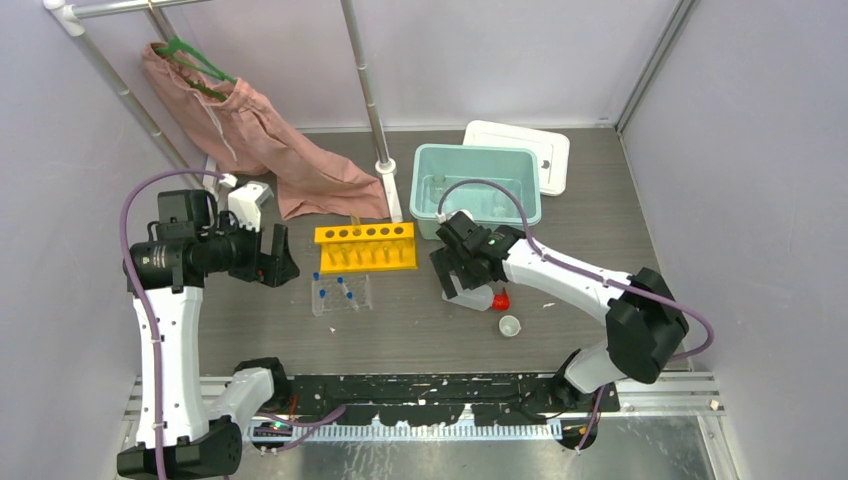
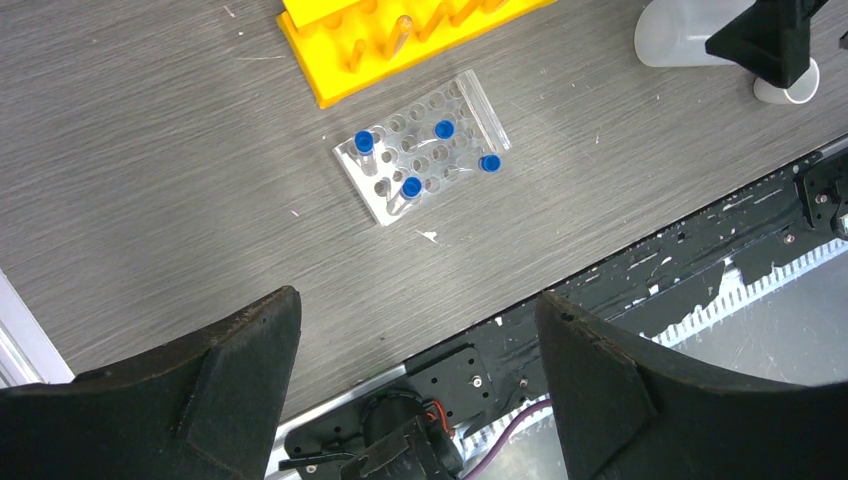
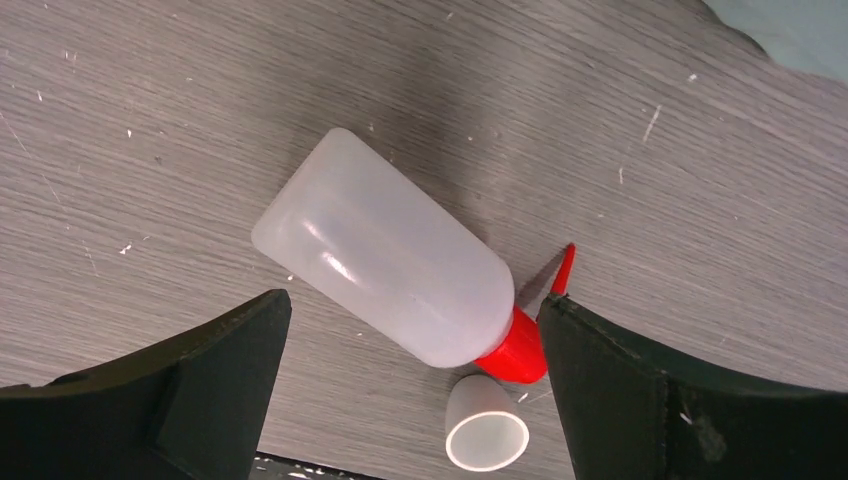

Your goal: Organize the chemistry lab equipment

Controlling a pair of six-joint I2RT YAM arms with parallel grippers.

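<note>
My right gripper should next go down around the sides of the white squeeze bottle's body and close across it, because the body is below, between the open fingers.
The white squeeze bottle with a red nozzle lies on its side on the table. My right gripper hangs open just above it, one finger on each side, touching nothing. A tiny white cup stands beside the nozzle. In the top view the right gripper covers part of the bottle. The clear well tray holds several blue-capped tubes, in front of the yellow tube rack. My left gripper is open and empty, raised left of the tray.
A teal bin with clear glassware inside stands at the back, with its white lid behind it. A pink cloth on a green hanger droops from the rail at the back left. A white post stands between the cloth and the bin.
</note>
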